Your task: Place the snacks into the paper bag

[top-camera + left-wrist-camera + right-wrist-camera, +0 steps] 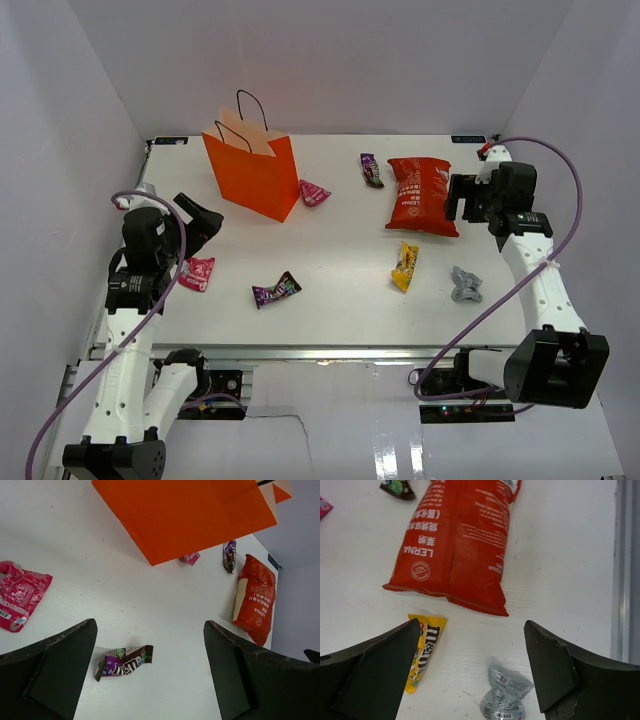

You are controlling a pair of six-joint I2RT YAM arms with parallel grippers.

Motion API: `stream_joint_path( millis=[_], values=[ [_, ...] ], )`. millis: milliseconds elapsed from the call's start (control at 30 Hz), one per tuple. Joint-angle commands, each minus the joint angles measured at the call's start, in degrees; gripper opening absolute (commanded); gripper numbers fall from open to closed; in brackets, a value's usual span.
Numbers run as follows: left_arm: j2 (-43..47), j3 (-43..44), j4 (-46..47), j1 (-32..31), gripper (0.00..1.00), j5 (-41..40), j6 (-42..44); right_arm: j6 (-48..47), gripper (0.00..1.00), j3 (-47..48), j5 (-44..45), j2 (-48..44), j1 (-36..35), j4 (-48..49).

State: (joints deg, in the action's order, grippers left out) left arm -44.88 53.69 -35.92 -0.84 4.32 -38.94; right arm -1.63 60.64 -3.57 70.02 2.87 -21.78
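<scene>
I will turn my left gripper toward the magenta sweet next, which is outside the gap between my open fingers. Then I will come down over the middle of the sweet to close.
The orange paper bag point(252, 172) stands upright at the back left, also in the left wrist view point(190, 515). The red crisp bag point(420, 195) lies flat at the back right. Sweets lie loose on the table: magenta point(314, 192), dark purple point(372, 170), yellow point(405, 266), silver-grey point(465, 285), purple point(276, 290), pink point(197, 273). My left gripper point(200, 218) is open and empty, above the table with the purple sweet point(124, 662) below it. My right gripper point(462, 197) is open and empty, beside the crisp bag point(457, 545), above the yellow point(424, 652) and silver-grey point(506, 697) sweets.
White walls enclose the table on the left, back and right. A metal rail point(330, 352) runs along the near edge. Purple cables point(560, 180) loop from both arms.
</scene>
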Motion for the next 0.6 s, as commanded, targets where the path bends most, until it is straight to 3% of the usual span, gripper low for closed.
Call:
stream_joint_path(
  millis=[0,133,233,300,467,567],
  values=[
    [-0.11,-0.34,-4.76,0.05,0.98,-3.34,-6.82,-5.01,0.90,2.73,-11.51,-2.78,0.03,-1.68],
    [-2.22,-0.08,-9.68,0.05,0.98,-9.57,-16.24,-17.68,0.90,2.81,-32.75,-3.31,-0.41,-5.72],
    [-5.21,1.41,-13.20,0.05,0.98,-11.78,-21.52,-25.51,0.90,3.08,-39.20,-2.43,-1.29,-9.59],
    [-7.32,2.38,-14.87,0.05,0.98,-12.75,-23.10,-29.12,0.90,3.25,-41.95,-1.20,-1.38,-12.05],
    [-13.46,3.87,-16.81,0.75,0.96,-13.98,-28.29,-27.29,0.90,3.26,-44.94,2.22,-1.47,-10.57],
    [-19.61,5.81,-19.09,4.26,0.93,-14.07,-31.11,-27.72,0.90,2.20,-46.61,4.07,-1.47,-9.60]
  ],
)
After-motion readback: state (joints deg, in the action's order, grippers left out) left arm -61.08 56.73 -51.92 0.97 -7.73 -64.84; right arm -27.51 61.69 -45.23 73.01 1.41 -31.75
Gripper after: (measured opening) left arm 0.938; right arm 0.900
